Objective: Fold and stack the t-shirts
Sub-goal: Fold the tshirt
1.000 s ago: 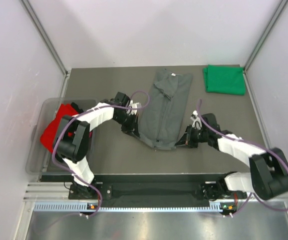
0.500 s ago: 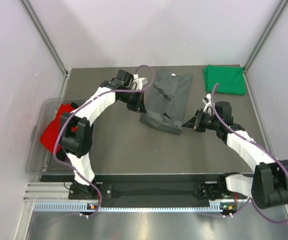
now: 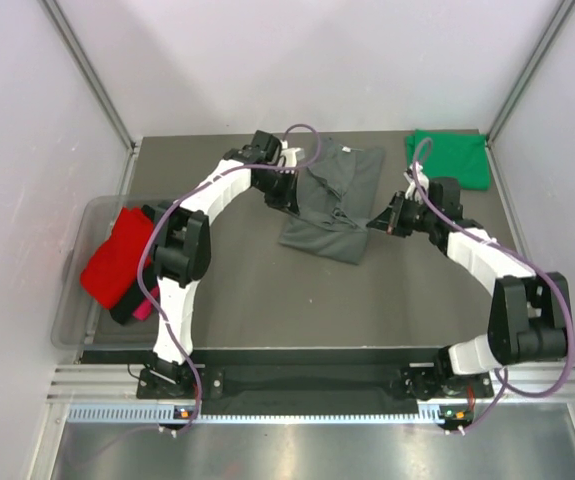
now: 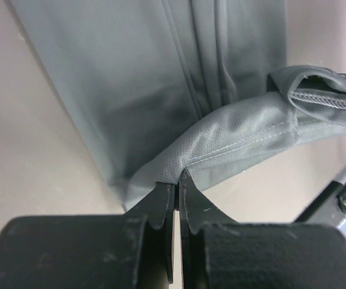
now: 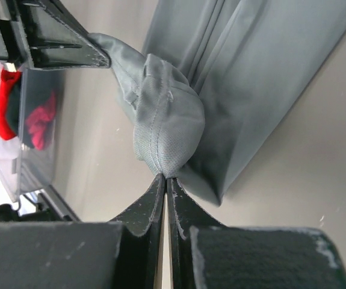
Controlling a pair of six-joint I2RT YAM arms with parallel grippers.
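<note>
Next, my left gripper carries the hem corner slightly farther away from my base over the dark grey t-shirt (image 3: 332, 205), then opens.
The dark grey t-shirt (image 3: 332, 205) lies folded lengthwise on the table's far middle, its near end lifted and carried over itself. My left gripper (image 3: 289, 200) is shut on the shirt's hem corner at its left side; the pinched cloth shows in the left wrist view (image 4: 233, 138). My right gripper (image 3: 375, 222) is shut on the other hem corner at the shirt's right side, seen bunched in the right wrist view (image 5: 166, 126). A folded bright green t-shirt (image 3: 449, 158) lies at the far right. Red (image 3: 115, 262), black and pink shirts sit in the tub.
A clear plastic tub (image 3: 77, 300) stands at the table's left edge, also visible in the right wrist view (image 5: 16, 138). White walls with metal rails close the table on the left, right and back. The arm bases sit on a rail at the near edge.
Both grippers have carried the grey shirt's near hem away from the front edge toward the collar, folding only the shirt's near part over, with the hem at about its middle. The shirt now looks much shorter.
</note>
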